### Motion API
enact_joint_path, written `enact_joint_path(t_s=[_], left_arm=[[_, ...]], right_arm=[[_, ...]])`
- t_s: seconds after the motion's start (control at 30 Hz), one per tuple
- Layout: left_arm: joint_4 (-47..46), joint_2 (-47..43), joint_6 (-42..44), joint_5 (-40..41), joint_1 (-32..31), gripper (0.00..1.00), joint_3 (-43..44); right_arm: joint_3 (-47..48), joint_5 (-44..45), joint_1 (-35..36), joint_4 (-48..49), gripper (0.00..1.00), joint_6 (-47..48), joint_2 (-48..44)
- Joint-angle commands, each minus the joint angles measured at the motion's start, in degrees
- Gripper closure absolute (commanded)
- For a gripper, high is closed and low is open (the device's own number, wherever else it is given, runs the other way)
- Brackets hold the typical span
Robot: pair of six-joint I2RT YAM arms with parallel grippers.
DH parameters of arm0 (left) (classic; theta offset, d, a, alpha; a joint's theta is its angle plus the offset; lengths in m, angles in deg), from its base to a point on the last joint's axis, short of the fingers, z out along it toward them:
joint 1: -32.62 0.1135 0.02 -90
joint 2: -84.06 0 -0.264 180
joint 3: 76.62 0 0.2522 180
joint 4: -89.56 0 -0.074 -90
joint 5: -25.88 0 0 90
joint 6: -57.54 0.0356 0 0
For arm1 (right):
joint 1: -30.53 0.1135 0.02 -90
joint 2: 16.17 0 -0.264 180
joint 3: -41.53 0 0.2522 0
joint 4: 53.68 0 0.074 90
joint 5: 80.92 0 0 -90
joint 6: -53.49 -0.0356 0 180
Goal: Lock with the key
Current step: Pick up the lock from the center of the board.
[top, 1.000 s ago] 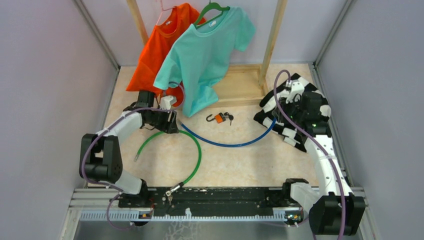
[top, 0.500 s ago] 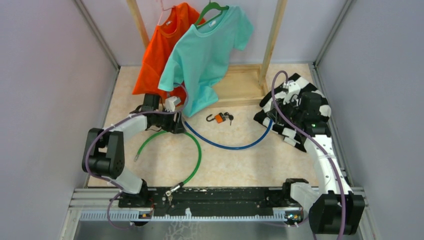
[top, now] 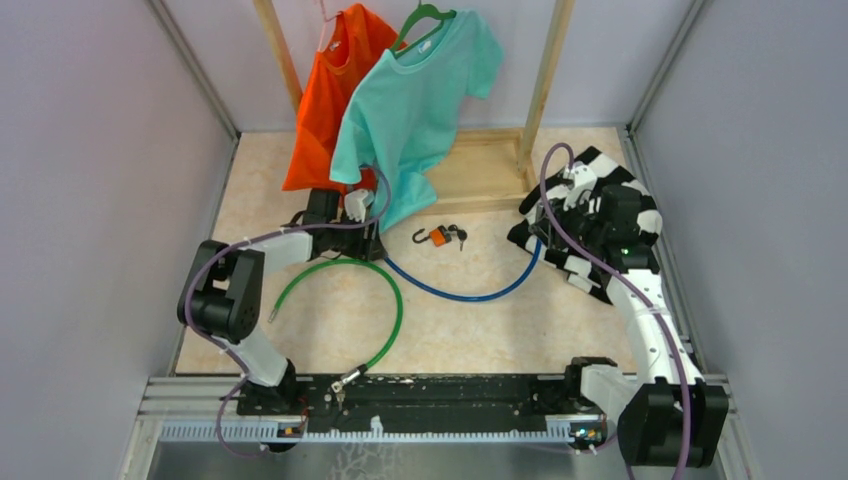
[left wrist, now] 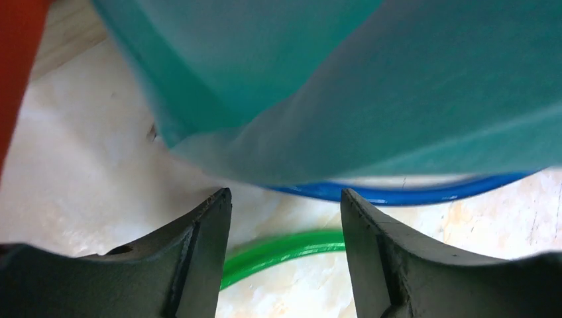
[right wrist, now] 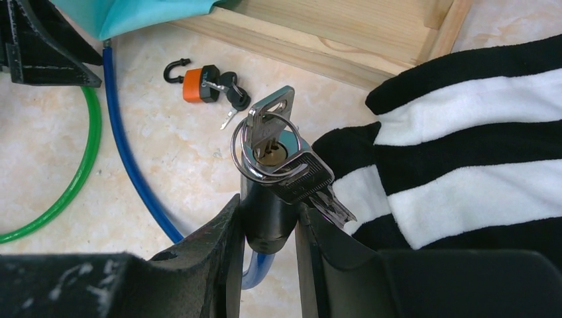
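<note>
The green cable is between the left gripper's fingers, so the robot will next move that gripper toward the orange padlock and onto the blue cable [top: 460, 292] near its metal tip.
My right gripper [right wrist: 268, 205] [top: 547, 214] is shut on the black lock cylinder [right wrist: 267, 215] at one end of the blue cable [top: 460, 292] [right wrist: 129, 152]. A silver key [right wrist: 272, 122] stands in the cylinder's top, with a ring and a second key hanging from it. My left gripper [left wrist: 286, 199] [top: 374, 243] is open and empty, low over the floor under the teal shirt's hem, with the green cable [left wrist: 285, 248] between its fingers and the blue cable [left wrist: 397, 194] just beyond. A small orange padlock [top: 437, 236] [right wrist: 197, 84] with its own keys lies on the floor between the arms.
A teal shirt [top: 410, 110] [left wrist: 331, 79] and an orange shirt [top: 320, 100] hang from a wooden frame [top: 480, 175]. A black-and-white striped cloth [top: 577, 266] [right wrist: 464, 119] lies under the right arm. The green cable [top: 390, 300] loops across the left floor.
My left arm has swung right, its gripper moving along the floor under the teal shirt toward the blue cable's end. The shirts' lower left edges have shifted right. The right gripper has barely moved.
</note>
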Motion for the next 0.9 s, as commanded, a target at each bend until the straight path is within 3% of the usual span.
enact_joint_path(t_s=[0.0, 0.33, 0.6, 0.87], left_arm=[[-5.47, 2.09, -3.83, 3.84, -2.7, 0.33, 0.08], [-10.35, 6.38, -6.15, 6.79, -8.64, 0.38, -1.83], [-6.27, 12.1, -0.75, 14.62, -14.88, 0.41, 3.16], [1.46, 15.87, -0.8, 14.63, -15.97, 0.4, 9.3]], right_arm=[[0.58, -3.13, -0.27, 3.06, 1.0, 0.88, 0.05], [0.84, -4.65, -0.31, 2.36, 1.0, 1.94, 1.27], [1.66, -5.11, -0.27, -0.23, 1.0, 6.55, 3.82], [3.67, -6.33, -0.35, -5.58, 1.0, 10.87, 5.74]])
